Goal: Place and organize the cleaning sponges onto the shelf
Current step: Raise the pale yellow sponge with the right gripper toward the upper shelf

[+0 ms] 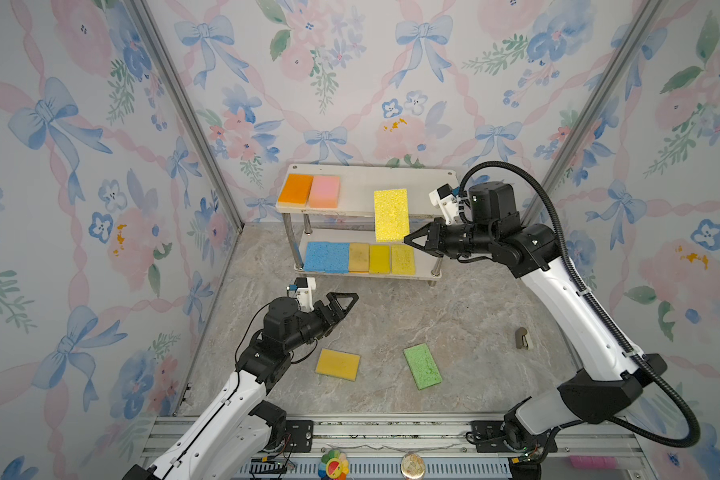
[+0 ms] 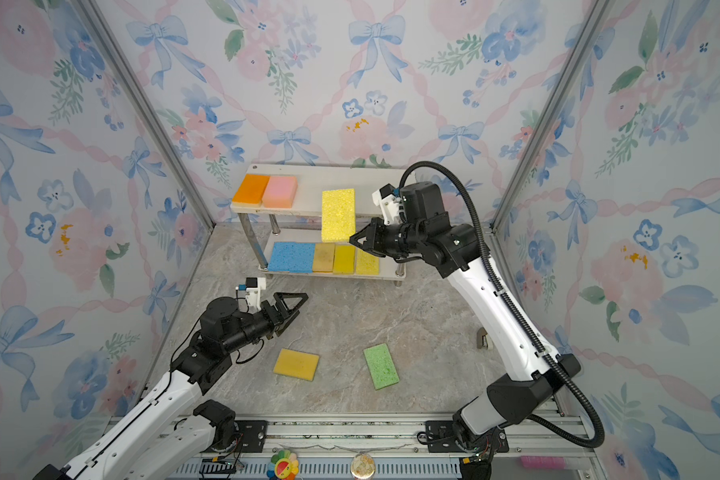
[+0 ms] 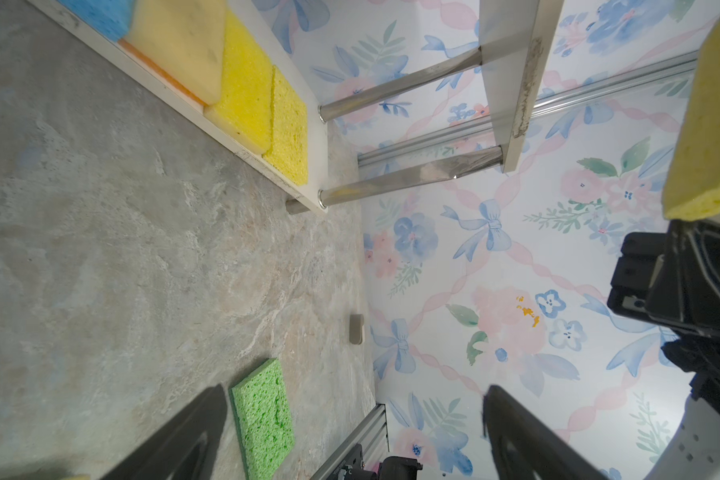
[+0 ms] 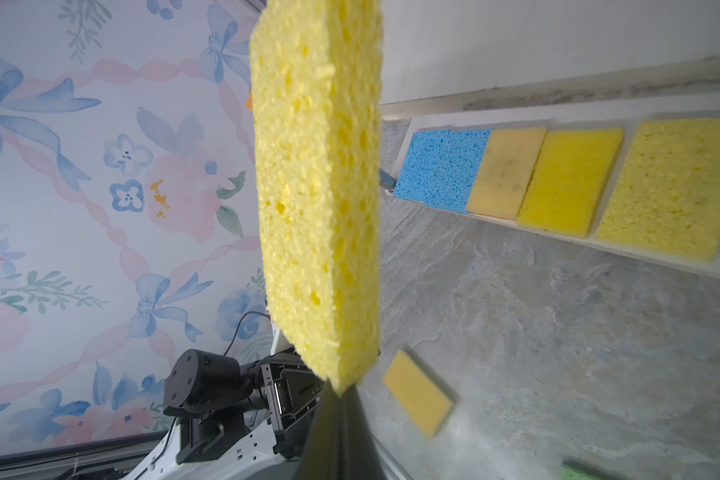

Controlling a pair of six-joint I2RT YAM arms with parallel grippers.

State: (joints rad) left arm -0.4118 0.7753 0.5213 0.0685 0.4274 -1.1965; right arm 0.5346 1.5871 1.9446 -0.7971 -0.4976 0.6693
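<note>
The top board is bare beside the pink sponge, so next my right gripper will move outward over the top board's bare part (image 1: 356, 193), lower the yellow sponge and release its corner.
The shelf (image 1: 391, 176) stands at the back of the table. Its top board holds an orange sponge (image 1: 295, 189) and a pink sponge (image 1: 325, 191). The lower board carries a row: blue (image 1: 327, 257), tan (image 1: 358, 257) and two yellow sponges (image 1: 379, 259). My right gripper (image 1: 406, 240) is shut on the corner of a yellow sponge (image 1: 391, 215) (image 4: 316, 187), held up in front of the shelf. My left gripper (image 1: 347, 308) hangs open and empty over the table. A tan-yellow sponge (image 1: 337, 364) and a green sponge (image 1: 422, 365) (image 3: 262, 415) lie on the table.
A small tan and metal object (image 1: 521, 337) sits on the table under the right arm. An aluminium rail (image 1: 391, 432) runs along the front edge. Wallpapered walls with metal posts (image 1: 192, 120) close in the sides and back.
</note>
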